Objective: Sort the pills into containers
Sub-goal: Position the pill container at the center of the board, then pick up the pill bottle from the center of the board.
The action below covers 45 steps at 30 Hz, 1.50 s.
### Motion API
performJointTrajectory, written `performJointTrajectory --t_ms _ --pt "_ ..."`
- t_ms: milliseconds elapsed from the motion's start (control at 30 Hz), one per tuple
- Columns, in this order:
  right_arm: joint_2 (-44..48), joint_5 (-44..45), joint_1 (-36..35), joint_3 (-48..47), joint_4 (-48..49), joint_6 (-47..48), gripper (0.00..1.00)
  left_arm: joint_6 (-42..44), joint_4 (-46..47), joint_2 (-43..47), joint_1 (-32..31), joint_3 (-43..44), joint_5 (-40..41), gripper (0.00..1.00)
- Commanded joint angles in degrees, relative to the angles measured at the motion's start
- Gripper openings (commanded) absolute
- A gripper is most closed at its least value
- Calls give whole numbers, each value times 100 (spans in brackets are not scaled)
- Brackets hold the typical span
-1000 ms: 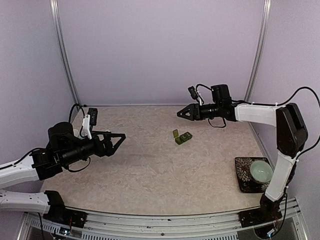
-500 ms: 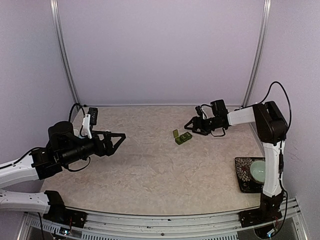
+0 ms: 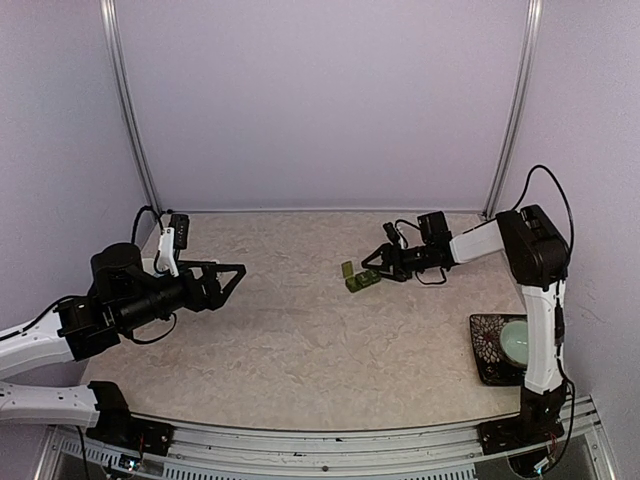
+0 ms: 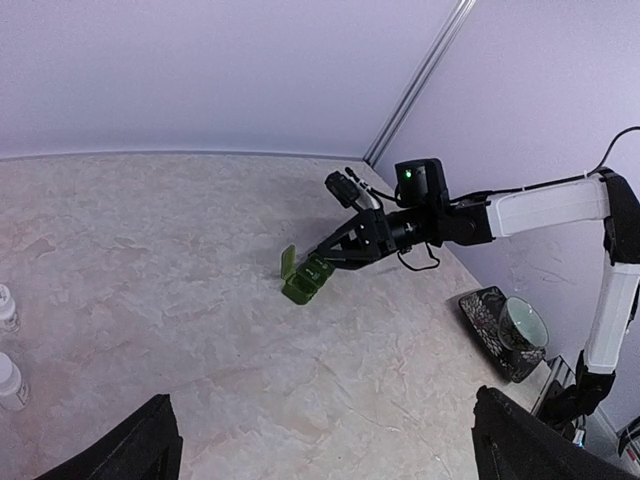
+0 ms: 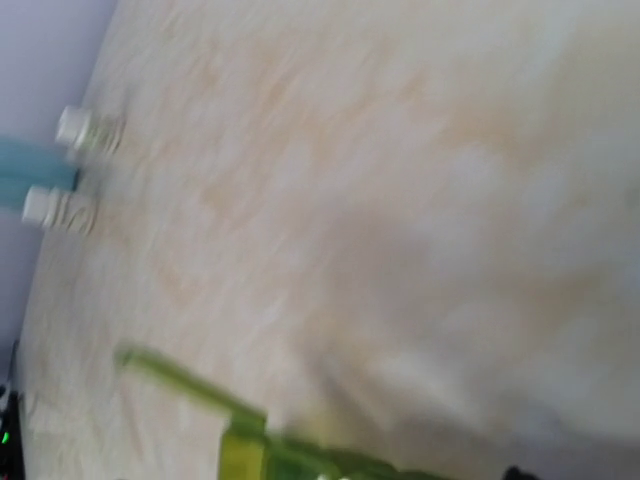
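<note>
My left gripper will next move to its left in the wrist view and down around the nearer white-capped bottle by its upright cap, because the bottle is below.
The containers (image 3: 359, 279) are a dark green pill-box strip lying mid-table, right of centre, with the leftmost lid (image 3: 347, 269) standing open. In the left wrist view the strip (image 4: 306, 281) lies ahead with its raised lid (image 4: 288, 264). My right gripper (image 3: 374, 263) is low at the strip's right end, jaws spread, fingertips (image 4: 337, 252) right at the box; whether they touch it I cannot tell. The right wrist view is blurred, with the green strip (image 5: 262, 452) at its bottom edge. My left gripper (image 3: 229, 277) hovers open at the left, far from the box. The pills are out of view.
A pale green bowl (image 3: 522, 340) sits on a dark patterned tray (image 3: 486, 352) at the front right. Two small white-capped bottles (image 4: 8, 378) stand at the table's left edge, beside something light blue (image 5: 35, 168). Walls close in the back and both sides.
My right arm has dropped from high above the table down to the pill box's right end, with its jaws spread wider. The left arm has drawn back slightly.
</note>
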<state>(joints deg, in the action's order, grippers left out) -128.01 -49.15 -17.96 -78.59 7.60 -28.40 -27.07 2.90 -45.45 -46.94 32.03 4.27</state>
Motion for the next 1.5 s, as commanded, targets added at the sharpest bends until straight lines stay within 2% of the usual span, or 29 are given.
performJointTrajectory --t_ms 0,300,533,667,700,733,767,967,1133,1267,1467 --pt "359 -13 -388 789 53 -194 79 -68 26 -1 38 41 120 99" --pt "914 264 -949 1499 511 -430 79 -162 79 -262 44 15 349 99" --pt "1090 465 -1149 1471 362 -398 80 -154 -500 -802 173 368 1304 99" --pt "1564 1106 -1148 1482 -207 -2 83 -44 -771 -1140 528 581 1531 99" --pt "1731 1291 -1149 1513 -315 77 88 -11 -795 -1250 648 623 1514 99" --pt "1891 1473 -1151 1568 -396 126 98 32 -799 -1359 792 661 1476 99" --pt "2129 1756 -1153 1621 -481 165 100 87 -809 -1478 913 716 1444 99" --pt "3303 2883 -1169 2174 -709 508 100 421 -873 -2403 1450 1140 1427 98" --pt "4052 2892 -1143 2791 -395 394 100 512 -846 -2942 1855 1252 1001 87" --pt "4201 2710 -1131 3044 -297 260 100 570 -827 -3299 2097 1291 999 85" --pt "4324 2730 -1140 3285 -51 71 100 672 -820 -3810 2137 1487 1141 81"
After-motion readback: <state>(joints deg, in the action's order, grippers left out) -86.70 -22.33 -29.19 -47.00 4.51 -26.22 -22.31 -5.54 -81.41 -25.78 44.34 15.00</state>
